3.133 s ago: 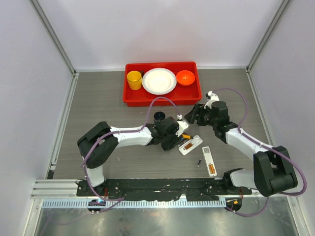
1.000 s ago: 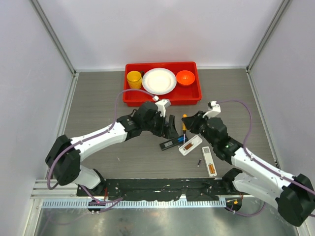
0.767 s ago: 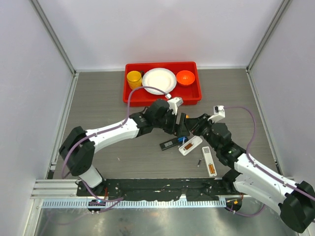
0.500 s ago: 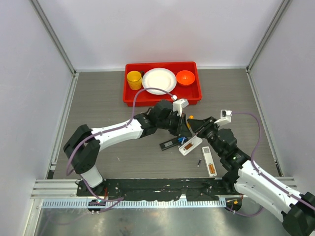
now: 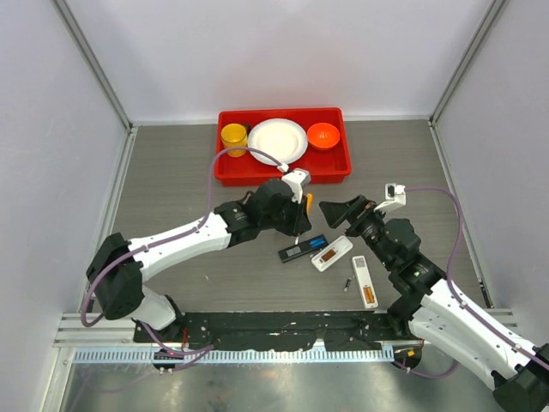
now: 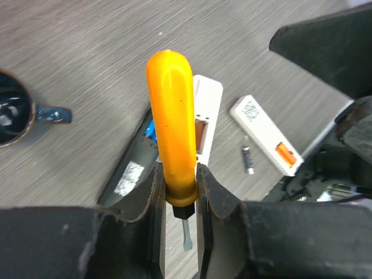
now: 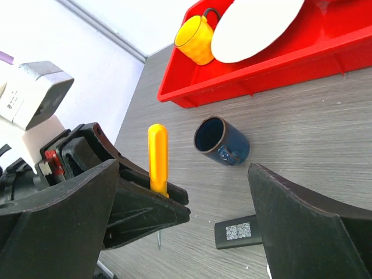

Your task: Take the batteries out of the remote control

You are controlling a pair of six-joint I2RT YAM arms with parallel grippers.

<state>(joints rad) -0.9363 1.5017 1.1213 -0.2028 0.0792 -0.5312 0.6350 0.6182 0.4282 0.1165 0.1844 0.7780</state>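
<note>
I will next move my right gripper to the left in the top view, to the screwdriver's orange handle. It will go onto its upper part (image 5: 309, 201) (image 7: 157, 141), which is bare above my left gripper.
My left gripper (image 5: 298, 221) is shut on the orange-handled screwdriver (image 6: 171, 133) and holds it upright above the table, blade down. The white remote (image 5: 331, 253) lies open just right of it, its brown battery bay showing (image 6: 203, 125). A bright blue battery (image 5: 316, 243) lies between the remote and a black cover (image 5: 292, 251); it also shows in the left wrist view (image 6: 150, 129). A dark grey battery (image 5: 348, 283) lies on the table, also seen in the left wrist view (image 6: 248, 158). My right gripper (image 5: 341, 212) is wide open and empty, above the remote, facing the screwdriver (image 7: 158, 157).
A narrow white piece with an orange patch (image 5: 364, 281) lies right of the dark battery. A blue mug (image 7: 221, 141) stands upright behind the left gripper. A red tray (image 5: 283, 172) at the back holds a yellow cup (image 5: 233, 139), white plate and orange bowl.
My left gripper has moved left, with the screwdriver in it. My right gripper has pulled slightly right and opened wider.
</note>
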